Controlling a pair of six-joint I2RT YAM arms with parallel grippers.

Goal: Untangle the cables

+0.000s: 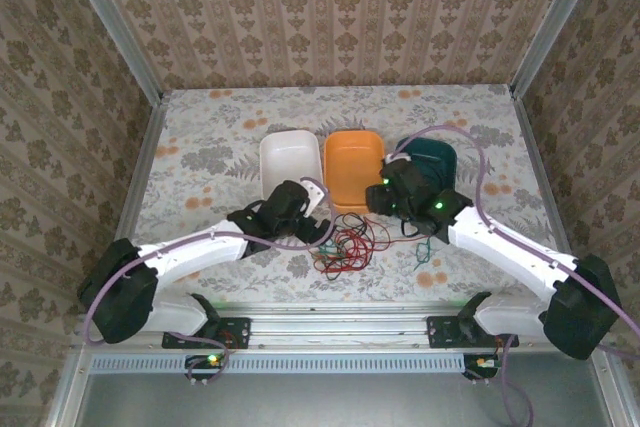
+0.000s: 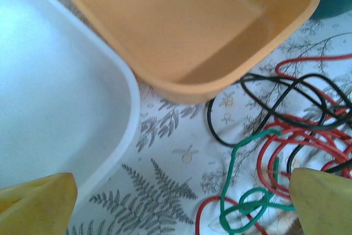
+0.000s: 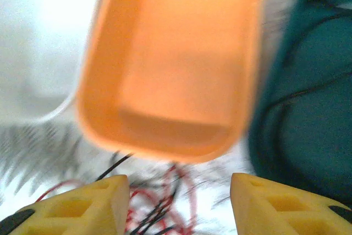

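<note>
The robot's right gripper will go down and back toward the left gripper, onto the black cable beside the orange bin, because the cable lies below the open fingers, nearer the robot's base.
The cables (image 1: pixel 345 247) lie as a tangle of thin red, green and black strands on the floral table, in front of the orange bin (image 1: pixel 353 167). My left gripper (image 1: pixel 312 225) hovers at the tangle's left edge. In the left wrist view its yellow fingertips (image 2: pixel 322 202) stand wide apart, open, with green cable loops (image 2: pixel 250 205) and red strands (image 2: pixel 286 147) on the table by the right one. My right gripper (image 1: pixel 385 197) is over the tangle's far right side. In the blurred right wrist view its fingers (image 3: pixel 77 207) are apart, open, with red and black strands (image 3: pixel 165 207) below the gap.
Three bins stand in a row behind the tangle: white (image 1: pixel 290 162), orange, and teal (image 1: pixel 432 155). Thin dark strands (image 3: pixel 308 81) show inside the teal bin (image 3: pixel 308 130). A red and a green strand (image 1: pixel 420 242) trail right of the tangle. Patterned walls enclose the table.
</note>
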